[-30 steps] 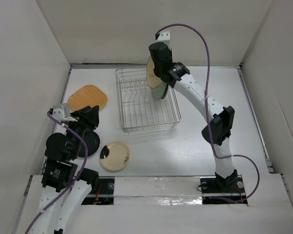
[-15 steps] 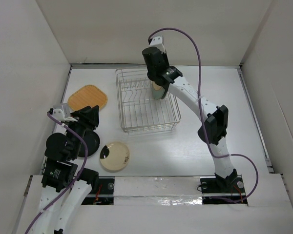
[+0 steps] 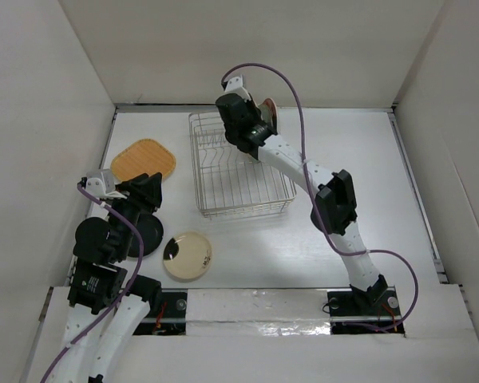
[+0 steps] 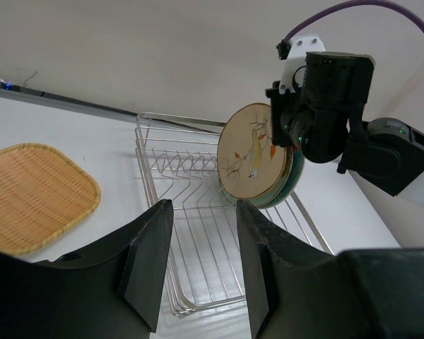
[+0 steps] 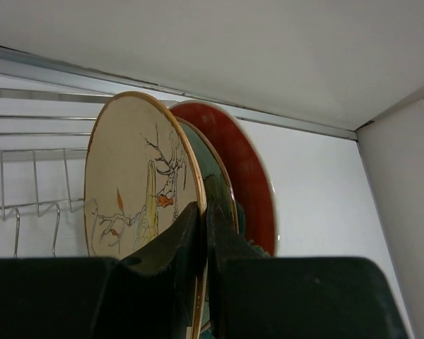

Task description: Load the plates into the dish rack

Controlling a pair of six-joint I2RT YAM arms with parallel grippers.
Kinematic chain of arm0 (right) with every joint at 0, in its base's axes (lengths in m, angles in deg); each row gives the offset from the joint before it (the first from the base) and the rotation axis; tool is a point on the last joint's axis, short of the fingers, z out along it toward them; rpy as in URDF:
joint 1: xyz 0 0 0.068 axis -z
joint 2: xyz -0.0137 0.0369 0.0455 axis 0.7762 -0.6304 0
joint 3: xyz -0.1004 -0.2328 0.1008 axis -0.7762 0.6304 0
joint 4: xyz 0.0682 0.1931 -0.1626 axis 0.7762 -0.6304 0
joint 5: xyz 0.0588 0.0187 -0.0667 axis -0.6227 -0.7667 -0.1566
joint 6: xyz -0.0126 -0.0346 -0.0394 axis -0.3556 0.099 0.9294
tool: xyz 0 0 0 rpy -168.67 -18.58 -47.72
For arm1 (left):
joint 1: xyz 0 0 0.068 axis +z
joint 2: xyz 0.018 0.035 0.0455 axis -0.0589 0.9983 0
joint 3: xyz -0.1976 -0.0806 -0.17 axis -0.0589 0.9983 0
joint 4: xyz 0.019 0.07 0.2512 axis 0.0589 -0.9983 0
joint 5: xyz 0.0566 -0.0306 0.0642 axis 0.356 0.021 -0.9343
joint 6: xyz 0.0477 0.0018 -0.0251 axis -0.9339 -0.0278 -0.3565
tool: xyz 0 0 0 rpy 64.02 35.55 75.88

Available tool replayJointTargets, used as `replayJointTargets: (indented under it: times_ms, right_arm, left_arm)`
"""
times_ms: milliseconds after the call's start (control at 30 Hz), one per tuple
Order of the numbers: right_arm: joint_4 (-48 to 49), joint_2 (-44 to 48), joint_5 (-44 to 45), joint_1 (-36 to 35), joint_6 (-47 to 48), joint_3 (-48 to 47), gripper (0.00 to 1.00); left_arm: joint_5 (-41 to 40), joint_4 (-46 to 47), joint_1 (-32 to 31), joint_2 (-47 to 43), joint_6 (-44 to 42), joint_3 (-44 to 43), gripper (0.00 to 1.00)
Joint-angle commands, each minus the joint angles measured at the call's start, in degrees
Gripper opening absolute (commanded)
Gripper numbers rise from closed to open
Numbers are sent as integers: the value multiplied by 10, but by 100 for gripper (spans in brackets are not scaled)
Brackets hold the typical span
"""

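The right gripper next has to move toward the teal and red plates [image 5: 251,169] and then open to let go of the cream floral plate's rim.
My right gripper [image 5: 206,212] is shut on the rim of the cream floral plate [image 5: 127,176], which stands upright at the back right of the silver wire dish rack [image 3: 239,171]. A teal plate [image 5: 215,173] and a red plate [image 5: 251,169] stand right behind it. The left wrist view also shows the cream plate [image 4: 253,152] over the rack [image 4: 191,212]. My left gripper [image 4: 203,206] is open and empty above the black plate [image 3: 148,233]. The pale yellow plate [image 3: 187,255] lies at the front. The orange rounded-square plate [image 3: 144,159] lies left of the rack.
The white back wall [image 3: 247,56] rises close behind the rack, and side walls close in the table on the left and right. My right arm [image 3: 303,167] stretches over the rack's right side.
My right gripper has carried the cream plate left and down, and it now stands against the teal plate. The left arm has not moved.
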Motion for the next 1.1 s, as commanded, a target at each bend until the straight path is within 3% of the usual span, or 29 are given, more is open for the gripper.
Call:
replayJointTargets:
  times_ms: [0,100,500,533,633,700,733,833,933,1067]
  right_arm:
    - [85,10,6,-8,48,10,0]
    - [116,11,7,0,88,39,0]
    - [104,76,-100,70,49,111,0]
    - [104,84,-103,70,48,119,3]
    - [92,97,-126,76,29,126,28]
    - [58,101,-159,82,0,118,38]
    - [49,109,-171,82,-11,116,51]
    - [15,132,-227,82,-50,117,67]
    - [10,177,-269,74,-77,135,78]
    - [21,242,-333,45,-121,183,78]
  left_arm:
    - [2,24,-4,8,-6,-4,38]
    - [2,23,-4,8,-6,-3,38]
    - [3,24,-4,14,-5,-3,38]
    - [3,24,-4,16,-4,-2,38]
    - [3,25,-4,16,-4,-2,38]
    - [2,25,-4,16,-4,-2,38]
    - [3,25,-4,17,-4,-2,38]
    - [2,24,-4,16,-4,-2,38]
    - [0,24,-4,18,-4,-2,39]
    - [-6,23,-4,17,-4,-2,38]
